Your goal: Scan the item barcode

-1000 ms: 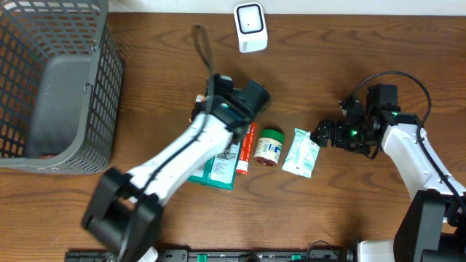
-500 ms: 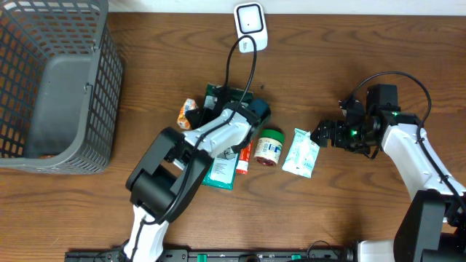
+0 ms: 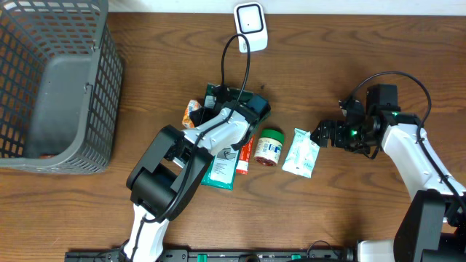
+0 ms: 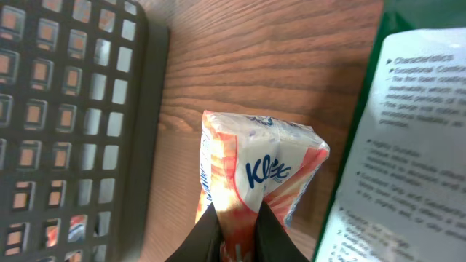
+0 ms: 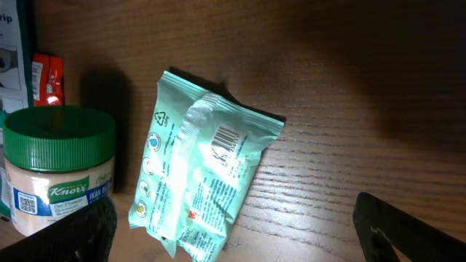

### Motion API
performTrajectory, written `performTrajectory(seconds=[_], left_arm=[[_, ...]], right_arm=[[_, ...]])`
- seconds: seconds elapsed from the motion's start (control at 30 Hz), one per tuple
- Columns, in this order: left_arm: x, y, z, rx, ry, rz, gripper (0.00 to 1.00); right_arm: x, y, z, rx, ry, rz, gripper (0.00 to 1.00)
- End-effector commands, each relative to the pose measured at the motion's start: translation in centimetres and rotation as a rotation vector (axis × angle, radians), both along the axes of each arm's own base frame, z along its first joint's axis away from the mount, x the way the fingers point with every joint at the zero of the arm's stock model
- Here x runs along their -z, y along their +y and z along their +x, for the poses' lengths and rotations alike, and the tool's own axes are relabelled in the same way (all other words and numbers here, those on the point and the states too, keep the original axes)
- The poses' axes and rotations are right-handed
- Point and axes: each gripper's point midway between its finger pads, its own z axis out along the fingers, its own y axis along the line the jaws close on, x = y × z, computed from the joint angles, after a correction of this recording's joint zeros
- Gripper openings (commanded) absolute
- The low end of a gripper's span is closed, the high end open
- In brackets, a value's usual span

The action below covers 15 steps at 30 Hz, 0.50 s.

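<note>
Bare tabletop lies between the green box and the grey mesh basket. My left gripper will move gently toward the basket next and free the tissue pack (image 3: 191, 112) beside the box.
An orange and white tissue pack (image 4: 256, 166) is pinched at its lower end by my left gripper (image 4: 237, 234), which is shut on it. From above, the pack (image 3: 191, 112) pokes out to the left of that gripper (image 3: 205, 113), left of the middle of the table. The white barcode scanner (image 3: 250, 27) stands at the back edge. My right gripper (image 5: 233, 222) is open and low over a mint-green packet (image 5: 204, 191), whose barcode faces up. In the overhead view that gripper (image 3: 324, 135) sits just right of the packet (image 3: 301, 151).
A grey mesh basket (image 3: 51, 80) fills the left side. Beside the left arm lie a green jar (image 3: 271, 145), a red tube (image 3: 245, 154) and a green box with a white label (image 3: 218, 169), the box partly under the arm.
My left arm has turned and drawn in with the tissue pack, which now shows to the gripper's left. Its cable now arcs toward the scanner. The right arm has not moved.
</note>
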Motion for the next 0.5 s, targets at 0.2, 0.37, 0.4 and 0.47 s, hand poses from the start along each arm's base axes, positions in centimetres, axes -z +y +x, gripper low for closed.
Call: performTrajectory(seconds=[0.2, 0.37, 0.4, 0.47], left_arm=[[0.4, 0.6, 0.0, -0.019, -0.004, 0.001, 0.13], [0.3, 1.2, 0.2, -0.032, -0.006, 0.009, 0.13], [0.4, 1.6, 0.3, -0.041, -0.004, 0.010, 0.13], [0.6, 2.2, 0.3, -0.055, 0.001, 0.013, 0.13]], right_arm=[[-0.1, 0.3, -0.1, -0.010, -0.003, 0.000, 0.99], [-0.1, 0.3, -0.1, -0.010, -0.003, 0.000, 0.99], [-0.1, 0.3, -0.1, -0.010, -0.003, 0.000, 0.99], [-0.1, 0.3, -0.1, -0.010, -0.003, 0.000, 0.99]])
